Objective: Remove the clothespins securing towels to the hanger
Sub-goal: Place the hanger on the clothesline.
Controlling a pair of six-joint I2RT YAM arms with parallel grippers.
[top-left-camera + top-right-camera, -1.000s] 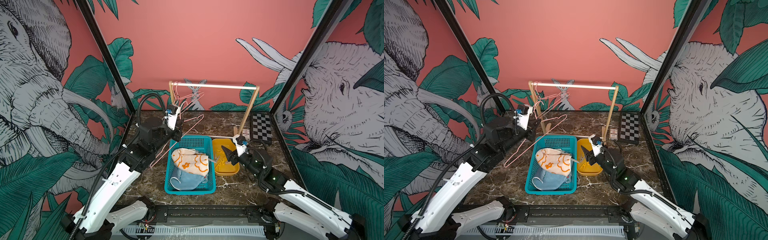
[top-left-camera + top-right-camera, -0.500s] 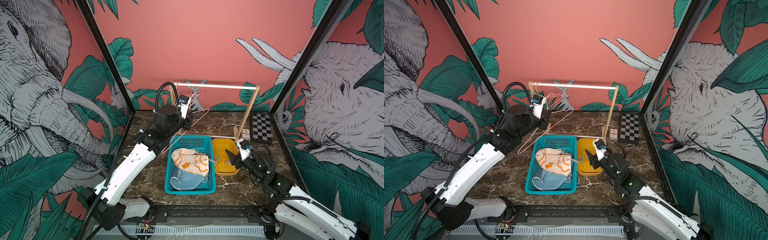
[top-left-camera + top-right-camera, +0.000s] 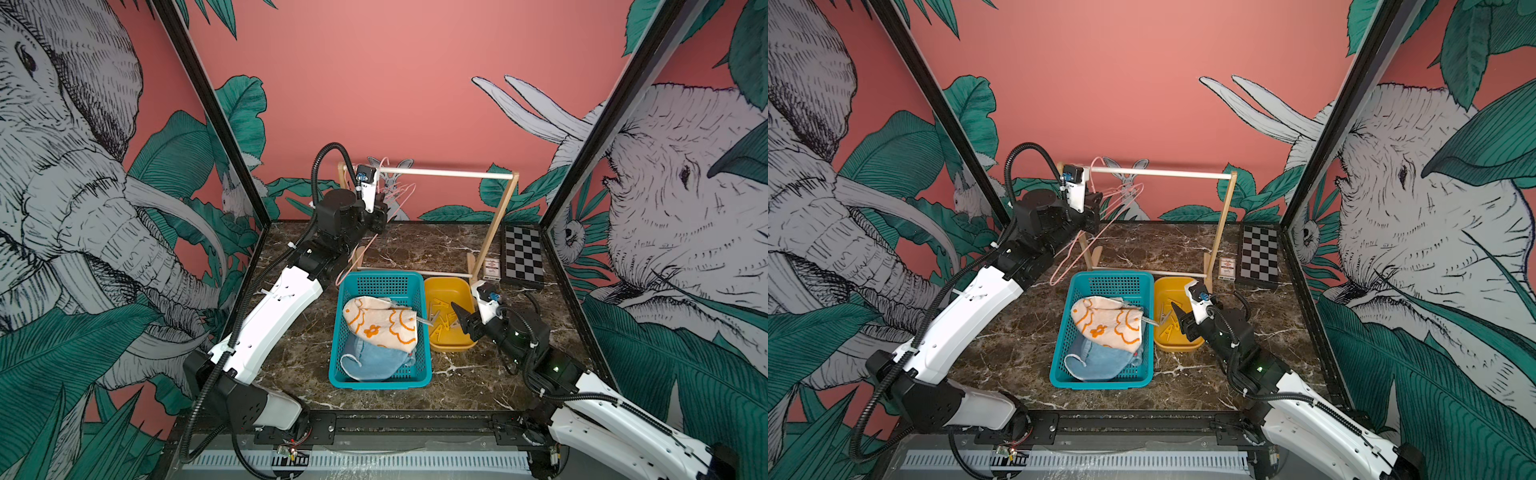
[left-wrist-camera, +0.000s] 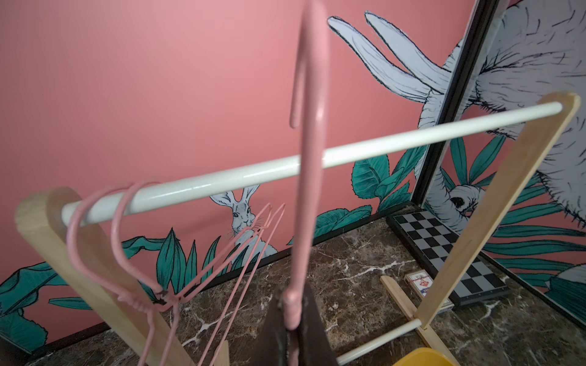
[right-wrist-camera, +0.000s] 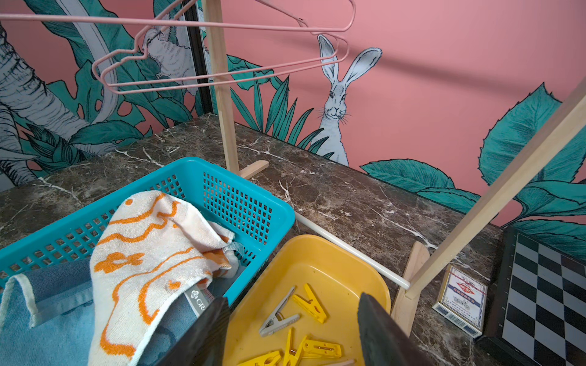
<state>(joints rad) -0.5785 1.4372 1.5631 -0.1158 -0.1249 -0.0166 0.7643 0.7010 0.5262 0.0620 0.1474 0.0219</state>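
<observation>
Next, my left gripper needs to move outward to the bare part of the white rod until the hanger's hook passes over, then lower and release the hanger's neck.
My left gripper (image 3: 380,214) (image 4: 293,304) is raised by the rack's left end, shut on the neck of a bare pink wire hanger (image 4: 304,158) (image 3: 357,257). Its hook stands above the white rod (image 4: 222,180). A cream towel with orange flowers (image 3: 380,322) (image 5: 142,240) lies on a light blue towel (image 3: 374,361) in the teal basket (image 3: 338,332). Several yellow clothespins (image 5: 309,304) and a grey one (image 5: 279,317) lie loose in the yellow tray (image 5: 348,253) (image 3: 446,286). My right gripper (image 3: 463,322) (image 5: 293,298) hovers open over that tray, holding nothing.
Two more pink hangers (image 4: 95,221) (image 3: 399,195) hang at the left end of the wooden rack (image 3: 505,216). A chessboard (image 3: 523,257) and a card box (image 3: 491,268) sit at the back right. The rack's low crossbar (image 5: 348,250) runs behind the tray.
My left arm has lifted the hanger up and toward the rod's left end. The right gripper has drawn back a little toward the front, still open.
</observation>
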